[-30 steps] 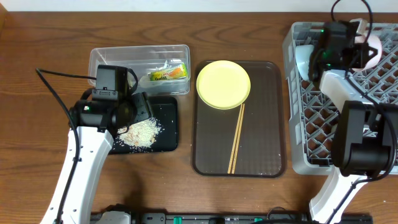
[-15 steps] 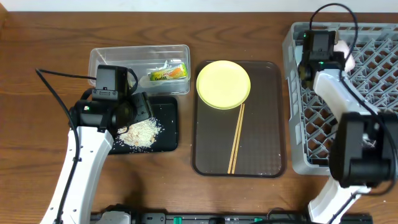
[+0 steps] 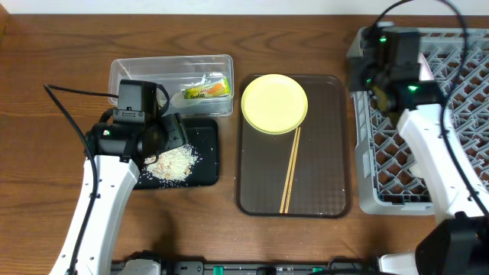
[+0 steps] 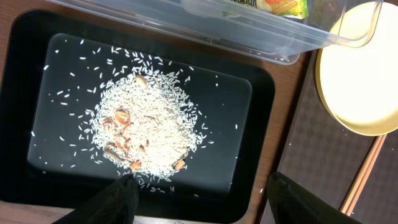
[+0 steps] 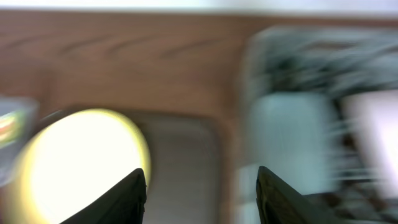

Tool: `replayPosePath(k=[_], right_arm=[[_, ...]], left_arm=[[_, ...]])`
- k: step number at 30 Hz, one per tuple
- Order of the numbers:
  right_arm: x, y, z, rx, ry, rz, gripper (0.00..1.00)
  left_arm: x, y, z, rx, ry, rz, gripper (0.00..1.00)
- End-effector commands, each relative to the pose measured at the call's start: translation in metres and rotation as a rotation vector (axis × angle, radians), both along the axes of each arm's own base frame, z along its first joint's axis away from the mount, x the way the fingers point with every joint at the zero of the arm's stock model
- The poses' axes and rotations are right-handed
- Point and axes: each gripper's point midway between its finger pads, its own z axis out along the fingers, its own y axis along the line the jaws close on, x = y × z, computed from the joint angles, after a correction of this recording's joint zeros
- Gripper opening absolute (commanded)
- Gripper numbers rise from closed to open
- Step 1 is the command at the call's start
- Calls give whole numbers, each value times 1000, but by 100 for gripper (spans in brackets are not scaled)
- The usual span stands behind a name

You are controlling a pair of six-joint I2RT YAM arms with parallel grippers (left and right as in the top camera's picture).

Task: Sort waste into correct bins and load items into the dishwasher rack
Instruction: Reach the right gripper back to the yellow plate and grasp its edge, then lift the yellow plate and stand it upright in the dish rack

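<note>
My right gripper moves from the rack (image 3: 397,153) down onto that rim next.
My left gripper (image 4: 199,206) hangs open just above the near edge of the black tray (image 4: 258,124), where a heap of rice leftovers (image 4: 144,132) lies. Behind it stands the clear tub (image 3: 137,70) with the green-and-orange wrapper (image 3: 206,89) inside. On the brown serving tray (image 3: 328,153) lie the yellow plate (image 3: 274,103) and the chopsticks (image 3: 291,169). My right gripper (image 3: 365,76) is open and empty over the left edge of the grey rack (image 3: 397,153). Its wrist view is blurred: the plate (image 5: 81,162) at left, a pale blue cup (image 5: 292,134) in the rack at right.
The rack's pegs and lattice fill the right side of the table. Bare wooden table (image 3: 61,92) lies left of the tub and along the front. The left arm's cable (image 3: 65,111) loops beside the black tray.
The right arm has swung left from the rack's back corner to its left edge, and its jaws have opened. The left arm and gripper have not moved.
</note>
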Motion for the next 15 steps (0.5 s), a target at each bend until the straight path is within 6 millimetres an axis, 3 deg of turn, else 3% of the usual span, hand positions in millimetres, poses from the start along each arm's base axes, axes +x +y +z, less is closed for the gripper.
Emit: replayPosePath(k=[1,15], right_arm=[[-14,52,-27,164,124,63,51],[-31,82,-176,71,458,-147,46]], left_arm=[[0,3,-1,6,5,21,69],[0,3,-1,6,5,21,69]])
